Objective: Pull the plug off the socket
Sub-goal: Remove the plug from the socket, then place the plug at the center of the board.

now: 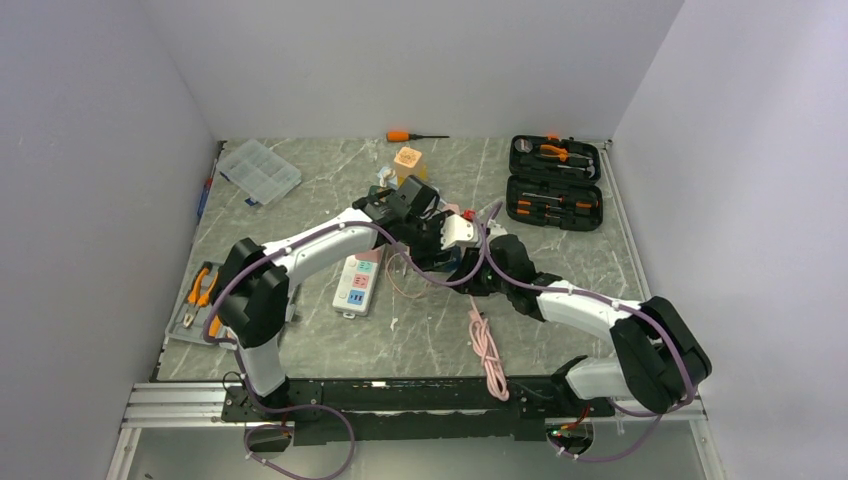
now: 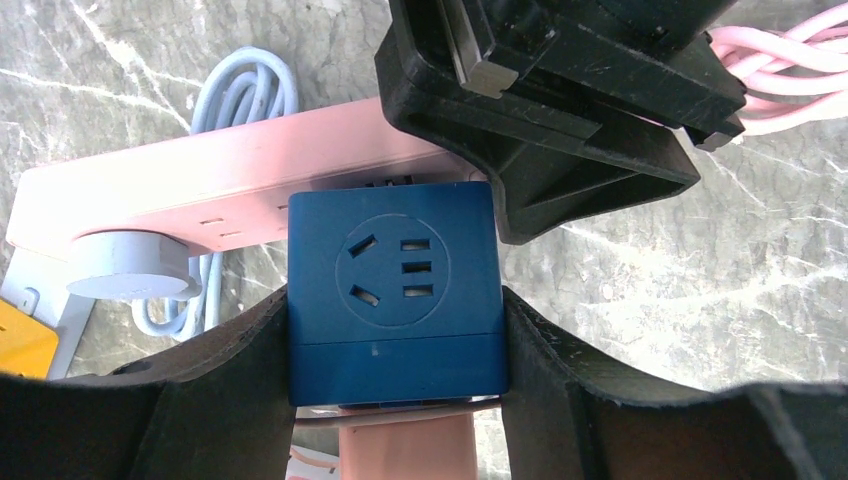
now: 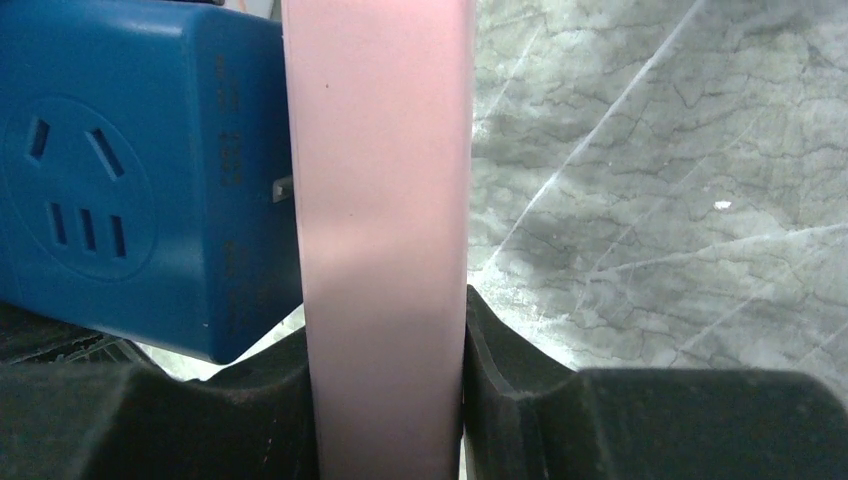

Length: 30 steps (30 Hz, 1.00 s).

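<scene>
My left gripper moves away from the pink power strip and down onto the tabletop [image 1: 416,294] beside the white strip next to release, as the plug's prong already shows bare.
The plug [image 2: 395,290] is a blue cube with socket holes on its face. My left gripper [image 2: 395,312] is shut on its two sides. The socket is a pink power strip [image 2: 200,190], lifted off the table. My right gripper [image 3: 385,345] is shut on the pink strip [image 3: 385,200] across its thickness. In the right wrist view the blue plug [image 3: 130,180] sits against the strip's left face, with a thin gap where a metal prong [image 3: 283,187] shows. In the top view both grippers meet at mid-table, the left [image 1: 425,215] above the right [image 1: 470,265].
A grey round plug [image 2: 130,265] with a pale blue cable [image 2: 240,90] also sits in the pink strip. A white power strip [image 1: 357,285] lies left of centre and a pink cable [image 1: 487,350] trails forward. An open tool case [image 1: 555,183], a clear organiser [image 1: 260,170] and a pliers tray [image 1: 200,300] line the edges.
</scene>
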Available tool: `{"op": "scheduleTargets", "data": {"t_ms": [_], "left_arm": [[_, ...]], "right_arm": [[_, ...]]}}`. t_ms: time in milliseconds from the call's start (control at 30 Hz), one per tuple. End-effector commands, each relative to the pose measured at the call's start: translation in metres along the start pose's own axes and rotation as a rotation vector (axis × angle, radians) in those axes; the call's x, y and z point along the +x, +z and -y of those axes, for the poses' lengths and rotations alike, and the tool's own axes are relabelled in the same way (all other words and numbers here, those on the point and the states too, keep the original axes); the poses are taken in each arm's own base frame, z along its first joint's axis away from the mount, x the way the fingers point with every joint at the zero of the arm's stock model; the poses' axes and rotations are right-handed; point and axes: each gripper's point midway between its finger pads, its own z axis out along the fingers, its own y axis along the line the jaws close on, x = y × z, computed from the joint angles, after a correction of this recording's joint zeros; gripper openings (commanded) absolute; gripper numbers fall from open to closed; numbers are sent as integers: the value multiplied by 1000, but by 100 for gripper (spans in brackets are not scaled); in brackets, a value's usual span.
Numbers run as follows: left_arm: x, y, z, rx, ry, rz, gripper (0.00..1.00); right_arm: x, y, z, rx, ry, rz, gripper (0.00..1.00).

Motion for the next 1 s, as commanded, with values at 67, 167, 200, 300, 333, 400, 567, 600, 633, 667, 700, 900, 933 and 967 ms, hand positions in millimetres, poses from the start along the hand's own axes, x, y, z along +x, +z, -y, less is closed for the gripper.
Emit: {"op": "scheduleTargets", "data": {"t_ms": [67, 167, 200, 300, 333, 400, 567, 600, 633, 667, 700, 900, 933, 967], "left_arm": [[70, -73, 14, 53, -169, -275, 0], [68, -75, 6, 41, -173, -272, 0], [67, -76, 6, 44, -177, -270, 0], [68, -75, 13, 81, -188, -271, 0], [68, -74, 16, 96, -198, -270, 0], [68, -70, 23, 122, -209, -265, 0], [63, -61, 33, 134, -195, -248, 0], [63, -60, 34, 135, -200, -247, 0], [63, -58, 34, 131, -203, -242, 0], [62, -56, 34, 129, -211, -238, 0], [61, -53, 35, 127, -219, -234, 0], [42, -23, 38, 122, -314, -171, 0], [41, -18, 36, 116, -349, -160, 0], [41, -12, 36, 114, -385, -154, 0]], "right_arm": [[-1, -17, 102, 467, 112, 55, 0], [4, -17, 105, 499, 121, 32, 0], [6, -18, 107, 519, 120, 26, 0], [11, -21, 111, 567, 119, 21, 0], [12, -20, 112, 575, 117, 17, 0], [11, -17, 107, 556, 110, 4, 0], [0, -25, 86, 448, 102, 61, 28], [-6, -28, 84, 447, 95, 78, 26], [-9, -30, 82, 442, 85, 83, 26], [-11, -30, 79, 433, 77, 77, 31], [-12, -31, 77, 432, 72, 67, 35], [-15, -36, 71, 409, 77, 53, 77], [-17, -39, 72, 422, 79, 56, 81], [-20, -42, 74, 436, 81, 62, 83]]}}
